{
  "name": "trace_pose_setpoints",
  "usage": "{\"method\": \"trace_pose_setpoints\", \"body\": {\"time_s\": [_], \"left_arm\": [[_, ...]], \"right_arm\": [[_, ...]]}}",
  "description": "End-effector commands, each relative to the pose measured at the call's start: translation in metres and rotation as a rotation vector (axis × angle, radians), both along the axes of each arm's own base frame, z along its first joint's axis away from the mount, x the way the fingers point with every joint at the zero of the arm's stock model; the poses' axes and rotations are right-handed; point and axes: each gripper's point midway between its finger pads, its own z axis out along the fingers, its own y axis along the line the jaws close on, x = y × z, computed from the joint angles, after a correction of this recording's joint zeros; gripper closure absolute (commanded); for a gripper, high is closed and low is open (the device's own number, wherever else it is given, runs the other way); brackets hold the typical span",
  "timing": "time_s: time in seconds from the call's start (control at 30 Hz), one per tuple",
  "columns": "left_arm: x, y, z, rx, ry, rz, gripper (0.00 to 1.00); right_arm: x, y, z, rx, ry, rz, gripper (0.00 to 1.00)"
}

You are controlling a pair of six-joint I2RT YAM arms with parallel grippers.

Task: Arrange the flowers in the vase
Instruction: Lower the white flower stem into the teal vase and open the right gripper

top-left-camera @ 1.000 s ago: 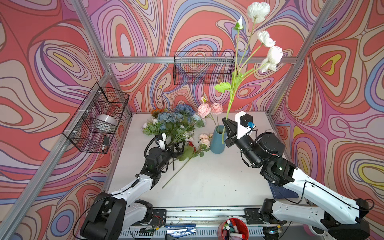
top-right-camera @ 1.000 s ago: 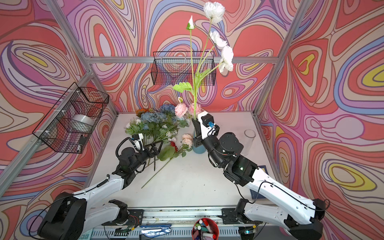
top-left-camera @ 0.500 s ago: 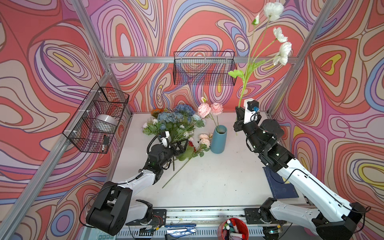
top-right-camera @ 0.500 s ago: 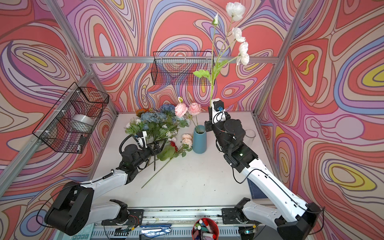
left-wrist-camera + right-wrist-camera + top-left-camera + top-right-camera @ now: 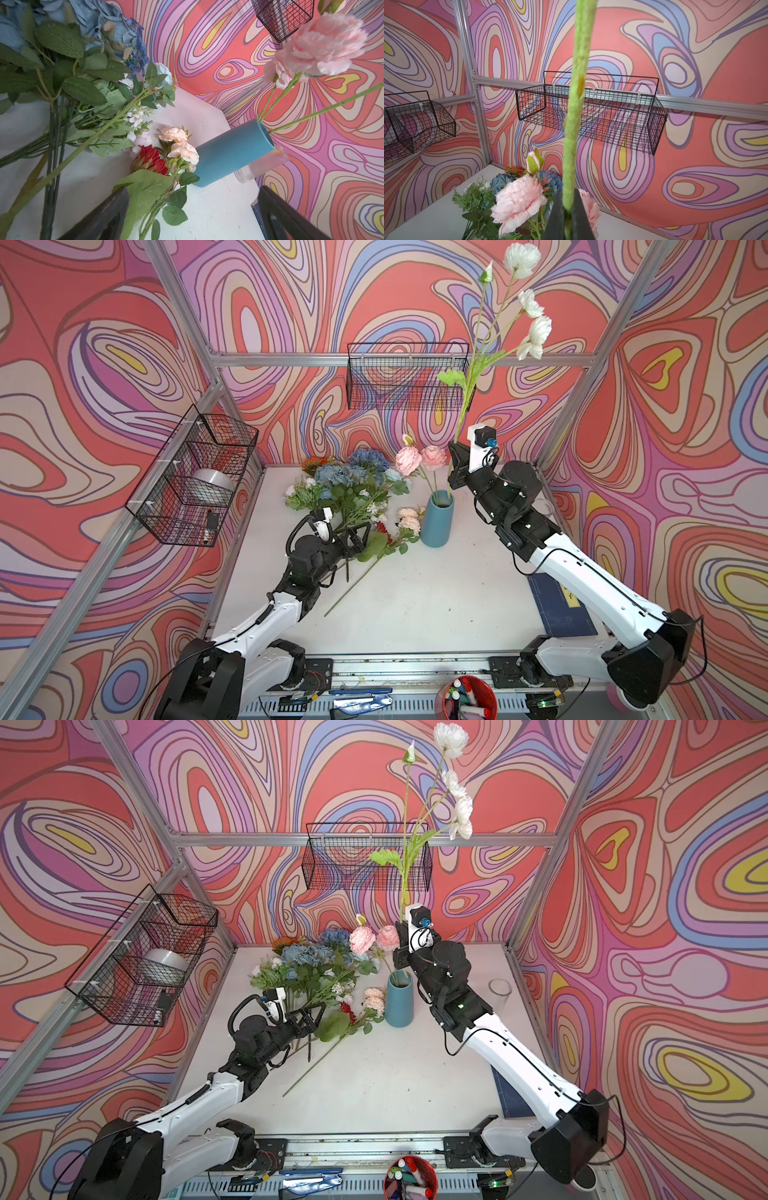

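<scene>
Next, my right gripper lowers to the rim of the vase opening [image 5: 441,498] below it and releases the white flower's stem, since the stem's end already reaches the vase opening.
A blue vase [image 5: 435,522] [image 5: 399,1004] [image 5: 230,153] stands mid-table with two pink flowers [image 5: 419,458] [image 5: 517,199] in it. My right gripper [image 5: 455,466] [image 5: 401,948] [image 5: 568,196] is shut on the green stem [image 5: 574,108] of a tall white flower [image 5: 521,258] [image 5: 451,736]. It holds the flower upright just above the vase, and the stem's lower end reaches the vase mouth. My left gripper [image 5: 357,533] [image 5: 311,1015] [image 5: 192,189] is open, low over the stems of a peach flower [image 5: 178,143] and a red daisy [image 5: 149,159]. More flowers [image 5: 345,485] lie piled behind.
Black wire baskets hang on the back wall [image 5: 407,377] and the left wall [image 5: 195,472]; the left one holds a tape roll. A clear glass [image 5: 500,990] stands right of the vase. A blue book [image 5: 561,605] lies front right, and a red cup of markers [image 5: 467,697] at the front edge.
My right gripper swung right with the white flower, then came back left, bringing its stem over the vase mouth. My left gripper stayed low over the lying flowers and stayed open.
</scene>
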Motion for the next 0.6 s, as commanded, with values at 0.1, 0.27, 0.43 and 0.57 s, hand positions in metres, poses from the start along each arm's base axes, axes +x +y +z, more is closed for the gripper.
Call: {"method": "trace_pose_setpoints", "body": {"time_s": [0.1,0.27,0.43,0.57], "left_arm": [[-0.002,0.007,-0.017,0.049,0.035,0.024,0.00],[0.001,0.003,-0.021,0.038,0.045,0.013,0.00],[0.003,0.005,-0.019,0.033,0.037,0.025,0.00],[0.004,0.009,-0.019,0.049,0.036,0.048,0.00]], "right_arm": [[0.014,-0.008,-0.021,0.156,0.041,0.060,1.00],[0.020,-0.008,-0.062,0.232,0.132,0.093,1.00],[0.025,-0.010,-0.109,0.237,0.233,0.068,1.00],[0.027,-0.013,-0.138,0.213,0.293,0.033,1.00]]}}
